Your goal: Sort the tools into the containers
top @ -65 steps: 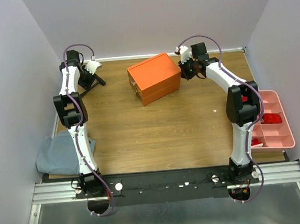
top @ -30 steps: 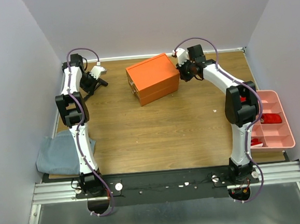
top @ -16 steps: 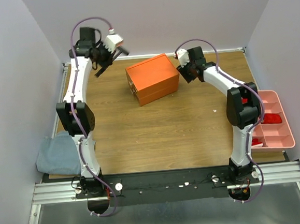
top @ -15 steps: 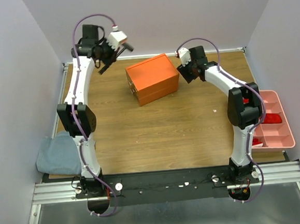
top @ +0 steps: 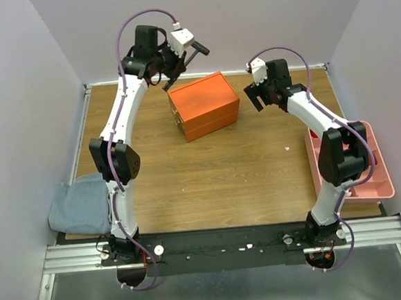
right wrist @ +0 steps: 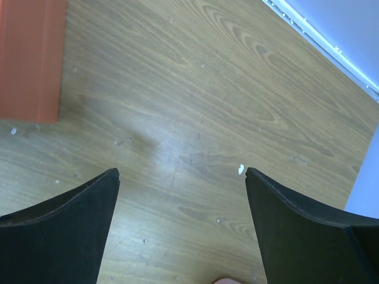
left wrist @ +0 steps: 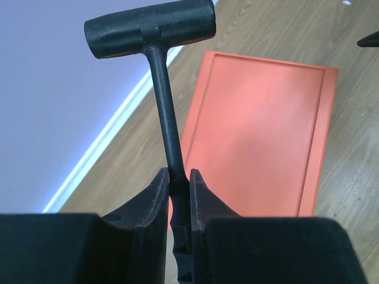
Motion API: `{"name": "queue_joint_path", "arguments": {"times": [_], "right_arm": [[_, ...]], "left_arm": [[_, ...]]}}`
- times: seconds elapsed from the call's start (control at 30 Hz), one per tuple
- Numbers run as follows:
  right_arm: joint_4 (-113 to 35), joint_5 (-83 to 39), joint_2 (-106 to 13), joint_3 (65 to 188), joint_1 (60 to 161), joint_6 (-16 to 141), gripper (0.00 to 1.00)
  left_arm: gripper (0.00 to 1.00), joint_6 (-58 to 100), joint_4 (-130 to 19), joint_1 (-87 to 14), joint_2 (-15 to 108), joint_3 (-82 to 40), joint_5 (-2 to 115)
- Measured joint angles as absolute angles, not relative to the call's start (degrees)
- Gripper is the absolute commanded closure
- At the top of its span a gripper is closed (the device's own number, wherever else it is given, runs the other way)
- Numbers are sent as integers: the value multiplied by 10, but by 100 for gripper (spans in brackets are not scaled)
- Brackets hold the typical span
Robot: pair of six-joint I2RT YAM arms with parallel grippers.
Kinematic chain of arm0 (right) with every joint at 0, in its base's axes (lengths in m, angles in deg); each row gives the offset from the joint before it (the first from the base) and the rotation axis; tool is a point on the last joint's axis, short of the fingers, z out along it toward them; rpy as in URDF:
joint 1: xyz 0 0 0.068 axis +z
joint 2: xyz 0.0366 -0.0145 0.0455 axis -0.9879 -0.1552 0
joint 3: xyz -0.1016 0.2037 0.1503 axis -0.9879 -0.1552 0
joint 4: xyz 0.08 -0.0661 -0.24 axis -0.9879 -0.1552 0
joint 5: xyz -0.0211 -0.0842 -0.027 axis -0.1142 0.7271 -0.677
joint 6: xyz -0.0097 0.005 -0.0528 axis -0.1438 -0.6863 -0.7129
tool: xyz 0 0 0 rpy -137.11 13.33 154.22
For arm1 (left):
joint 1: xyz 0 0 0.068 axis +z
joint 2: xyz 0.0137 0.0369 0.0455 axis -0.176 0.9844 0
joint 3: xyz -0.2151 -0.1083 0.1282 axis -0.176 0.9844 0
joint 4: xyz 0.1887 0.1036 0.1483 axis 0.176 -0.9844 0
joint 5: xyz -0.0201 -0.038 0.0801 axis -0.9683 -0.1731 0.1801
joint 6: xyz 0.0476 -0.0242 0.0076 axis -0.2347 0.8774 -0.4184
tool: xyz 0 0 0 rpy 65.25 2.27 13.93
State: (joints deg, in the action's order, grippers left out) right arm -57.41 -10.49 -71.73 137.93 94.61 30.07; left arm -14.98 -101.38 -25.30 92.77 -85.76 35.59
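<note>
The left gripper should move down toward the right in the top view, onto the orange box's lid [top: 200, 96], and release the black mallet [top: 198, 48], because the lid is bare.
My left gripper [top: 178, 60] hangs high over the back edge of the orange box [top: 205, 105], shut on the shaft of the black mallet. In the left wrist view the mallet [left wrist: 163, 94] stands up from between my fingertips [left wrist: 177, 175], its head on top, with the orange box's lid [left wrist: 254, 130] below it. My right gripper [top: 259, 98] is to the right of the box, open and holding nothing. The right wrist view shows its fingers [right wrist: 182, 173] spread wide over bare wood, with a corner of the orange box [right wrist: 29, 59] at upper left. The pink tray [top: 382, 177] lies at the table's right edge.
A grey-blue cloth [top: 80, 205] lies crumpled at the near left corner. Pale grey walls close in the table at the back and on both sides. The right arm's upper part hangs over the pink tray's left half.
My left arm has lifted the black mallet from the table's back left up and rightward over the box. My right gripper has opened and drawn away from the box's right side.
</note>
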Motion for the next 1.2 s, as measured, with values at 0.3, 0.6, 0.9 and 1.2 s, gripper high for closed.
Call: {"name": "queue_joint_path", "arguments": {"times": [0.3, 0.6, 0.9, 1.2], "right_arm": [[-572, -112, -648, 1312, 946, 305, 6], [-565, -112, -629, 1275, 945, 301, 6], [-565, -113, -627, 1269, 944, 301, 6], [-563, -118, -616, 1258, 944, 297, 6]], "left_arm": [[100, -120, -990, -306, 995, -846, 356], [100, -102, -968, -315, 1002, -806, 357], [100, -70, -955, -318, 1009, -770, 367], [100, -119, -953, -326, 1016, -777, 372]]}}
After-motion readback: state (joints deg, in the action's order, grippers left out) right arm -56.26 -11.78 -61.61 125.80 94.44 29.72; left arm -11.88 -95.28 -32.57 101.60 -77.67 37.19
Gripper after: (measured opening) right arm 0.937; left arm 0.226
